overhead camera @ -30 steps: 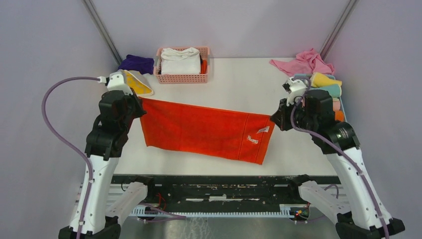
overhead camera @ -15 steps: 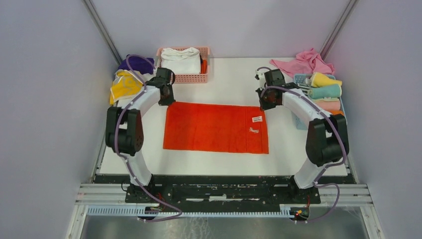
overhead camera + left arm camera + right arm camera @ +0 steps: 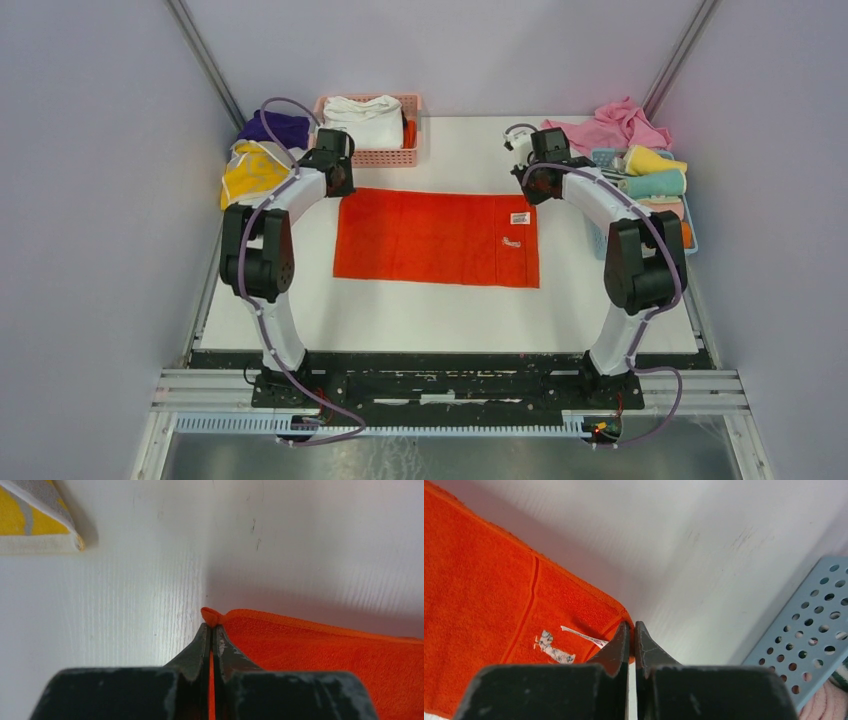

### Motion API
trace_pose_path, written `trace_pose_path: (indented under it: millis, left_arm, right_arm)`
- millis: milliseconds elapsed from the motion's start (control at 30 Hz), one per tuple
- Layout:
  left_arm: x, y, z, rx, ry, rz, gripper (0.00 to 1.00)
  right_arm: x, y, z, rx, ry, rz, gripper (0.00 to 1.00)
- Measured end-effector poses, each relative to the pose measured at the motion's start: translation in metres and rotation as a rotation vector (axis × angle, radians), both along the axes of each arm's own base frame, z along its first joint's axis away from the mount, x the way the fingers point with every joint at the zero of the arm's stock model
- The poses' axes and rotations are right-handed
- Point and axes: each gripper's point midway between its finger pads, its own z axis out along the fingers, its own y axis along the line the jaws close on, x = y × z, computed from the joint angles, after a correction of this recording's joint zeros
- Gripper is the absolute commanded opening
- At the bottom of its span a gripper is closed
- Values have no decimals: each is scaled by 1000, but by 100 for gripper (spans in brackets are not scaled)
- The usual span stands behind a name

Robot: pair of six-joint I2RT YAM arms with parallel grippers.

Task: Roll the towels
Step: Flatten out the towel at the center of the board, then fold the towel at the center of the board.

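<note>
The towel's near half lies flat and uncovered back from my right gripper, so next my right gripper will carry the pinched corner back over it and release the hem there.
An orange-red towel (image 3: 436, 240) lies spread flat across the middle of the white table (image 3: 440, 310), its white label toward the right end. My left gripper (image 3: 340, 190) is shut on the towel's far left corner. In the left wrist view, that gripper (image 3: 211, 626) has the corner bunched at its tips, with the orange-red towel (image 3: 325, 655) running off to the right. My right gripper (image 3: 530, 192) is shut on the far right corner. The right wrist view has that gripper (image 3: 631, 625) pinching the hem beside the label on the towel (image 3: 484, 590).
A yellow towel (image 3: 250, 172) and a purple one (image 3: 275, 128) lie at the back left. A pink basket (image 3: 368, 152) holds white cloth. A pink towel (image 3: 610, 125) and a blue tray (image 3: 600, 240) of rolled towels sit at the right, close to my right gripper.
Both arms carried the orange-red towel from hanging near the front edge out over the table and laid it flat. In the last half second it slid slightly farther back.
</note>
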Motion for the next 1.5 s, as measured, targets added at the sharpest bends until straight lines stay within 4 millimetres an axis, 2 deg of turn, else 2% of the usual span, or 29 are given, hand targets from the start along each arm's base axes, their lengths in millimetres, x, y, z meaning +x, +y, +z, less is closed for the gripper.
trace_pose_path:
  millis: [167, 433, 633, 800, 933, 1133, 1200, 1267, 1367, 1500]
  left_arm:
    - [-25, 4, 0, 1, 14, -2, 3]
    - [-56, 9, 8, 2, 23, -2, 3]
    - [-86, 12, 15, -10, 34, -1, 3]
    - [-112, 11, 24, -49, 25, 21, 3]
    - [-137, 8, 19, -105, 42, 51, 3]
    - [-192, 9, -5, -186, 107, 153, 5]
    - [-204, 9, -11, -210, 113, 190, 8]
    - [-218, 9, -17, -241, 113, 232, 19]
    - [-230, 9, -22, -283, 103, 284, 29]
    - [-237, 9, -21, -322, 81, 333, 41]
  right_arm:
    - [-17, 2, 5, 2, 1, 70, 1]
    - [-70, 5, 16, 27, -35, 222, 0]
    - [-83, 6, 19, 30, -31, 273, 1]
    - [-99, 4, 12, 32, 14, 276, 1]
    - [-111, 0, 6, 30, 46, 258, 1]
    - [-127, -3, -5, 32, 109, 211, 3]
    - [-134, -3, -10, 28, 135, 206, 5]
    - [-142, -2, -13, 17, 161, 206, 10]
    - [-149, 0, -16, -6, 185, 211, 13]
    - [-162, 3, -18, -28, 228, 222, 32]
